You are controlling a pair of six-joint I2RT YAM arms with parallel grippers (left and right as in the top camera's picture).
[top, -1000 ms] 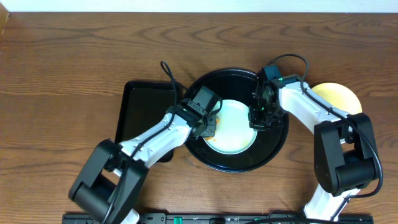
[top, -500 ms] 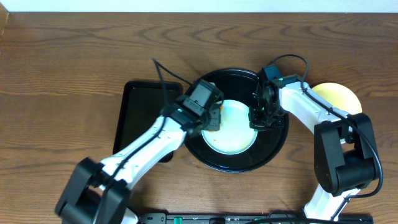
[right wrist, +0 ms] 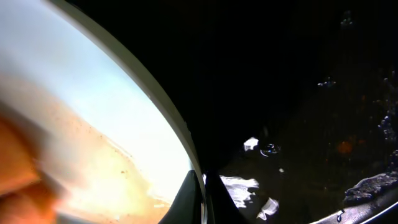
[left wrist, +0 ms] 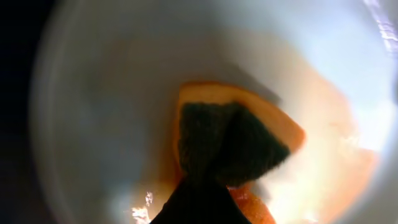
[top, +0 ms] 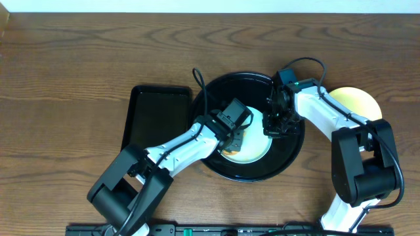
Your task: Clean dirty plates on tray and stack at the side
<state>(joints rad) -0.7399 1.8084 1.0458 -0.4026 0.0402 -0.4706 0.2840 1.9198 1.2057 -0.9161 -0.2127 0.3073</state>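
My left gripper will next lift the sponge off the plate and lower it into the rectangular tray (top: 157,120), because only a thin orange film with a few specks is left on the plate.
A pale blue plate (top: 258,147) with a thin orange film and a few specks left lies in the round black tray (top: 289,156). My left gripper (top: 234,137) is over the plate's left half, shut on an orange sponge with a dark green pad (left wrist: 231,142), and presses it on the plate (left wrist: 106,118). My right gripper (top: 271,126) is shut on the plate's right rim (right wrist: 200,186); the plate (right wrist: 87,106) and the wet tray floor (right wrist: 298,93) show in the right wrist view. A pale yellow plate (top: 358,101) lies on the table to the right, partly under my right arm. No other blue plate shows.
A smaller black rectangular tray (top: 154,118) lies left of the round tray, its lower right part under my left arm. Bare wooden table (top: 79,65) stretches behind and to the left. Water drops shine on the round tray's floor (right wrist: 239,183).
My left gripper has swept the sponge from the plate's left edge right and down across the plate. My right gripper has stayed on the rim.
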